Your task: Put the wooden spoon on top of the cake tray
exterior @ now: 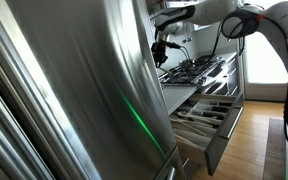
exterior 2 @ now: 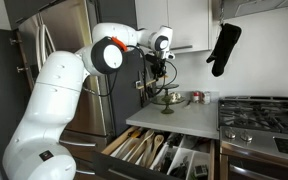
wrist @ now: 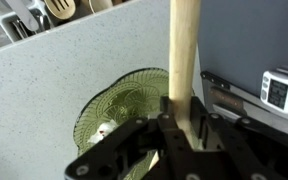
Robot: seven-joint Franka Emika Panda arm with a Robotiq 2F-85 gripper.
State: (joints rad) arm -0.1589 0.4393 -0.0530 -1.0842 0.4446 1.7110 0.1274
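Note:
My gripper should go down over the tray's round top (exterior 2: 167, 99) (wrist: 141, 102) and let go of the spoon there, since the spoon still hangs above the green glass cake tray.
My gripper (wrist: 182, 118) is shut on the handle of a wooden spoon (wrist: 184, 50), which sticks up out of the jaws in the wrist view. The green glass cake tray (wrist: 119, 110) lies on the grey countertop (wrist: 74, 70) right below the gripper. In an exterior view the gripper (exterior 2: 160, 72) hangs above the cake tray (exterior 2: 168, 99) with the spoon (exterior 2: 163, 84) held out sideways. In an exterior view the gripper (exterior: 161, 48) is above the counter beside the stove.
An open drawer (exterior 2: 154, 152) of utensils lies under the counter, also in an exterior view (exterior: 209, 112). A gas stove (exterior 2: 264, 113) is beside the counter. A black oven mitt (exterior 2: 224, 46) hangs above. A steel fridge (exterior: 74, 90) fills the near side. A small timer (wrist: 279, 88) stands nearby.

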